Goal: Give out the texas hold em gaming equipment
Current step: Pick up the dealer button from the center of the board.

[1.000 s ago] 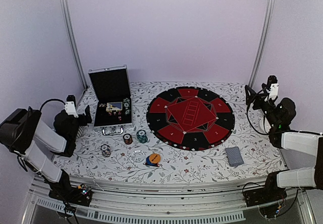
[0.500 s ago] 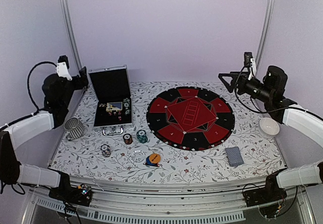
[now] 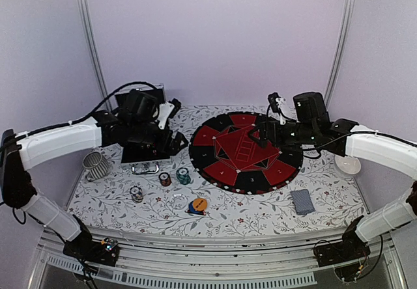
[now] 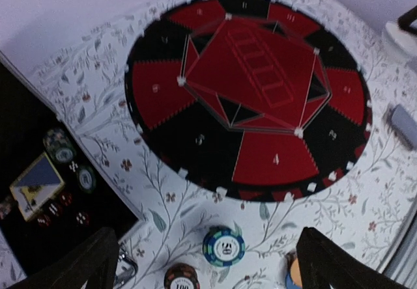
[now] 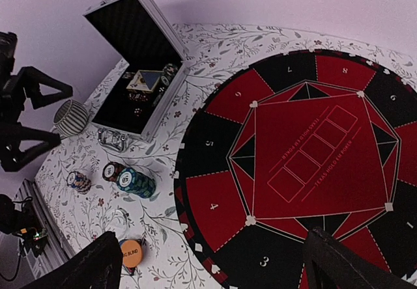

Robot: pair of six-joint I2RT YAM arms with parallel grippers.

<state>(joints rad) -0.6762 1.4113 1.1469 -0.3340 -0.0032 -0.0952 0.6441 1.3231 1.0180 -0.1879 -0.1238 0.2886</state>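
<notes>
The clear disc beside the orange button lies below and nearer my base, so my left gripper will lower its open fingers back around it next.
A teal chip stack (image 3: pixel 183 175), a brown one (image 3: pixel 165 179) and a third stack (image 3: pixel 136 193) stand left of the round mat (image 3: pixel 246 151). An orange button (image 3: pixel 199 204) lies on a blue one near the front. A grey-blue card deck (image 3: pixel 301 201) lies front right. My left gripper (image 3: pixel 171 140) hangs open and empty above the case's right edge; in its view (image 4: pixel 208 269) the teal stack (image 4: pixel 223 245) sits between the fingers, far below. My right gripper (image 3: pixel 262 133) is open and empty above the mat; its view (image 5: pixel 221 269) shows the teal stack (image 5: pixel 135 182) and orange button (image 5: pixel 131 253).
The open silver-edged case (image 5: pixel 140 74) holds cards (image 4: pixel 37 183) and more chips (image 4: pixel 62 149); my left arm hides most of it from above. A ribbed metal cup (image 3: pixel 96 165) stands at the left and a white bowl (image 3: pixel 346 165) at the right edge.
Both arms have swung in from the sides of the table. The left gripper now hangs over the case, the right over the mat. Nothing on the table has moved.
</notes>
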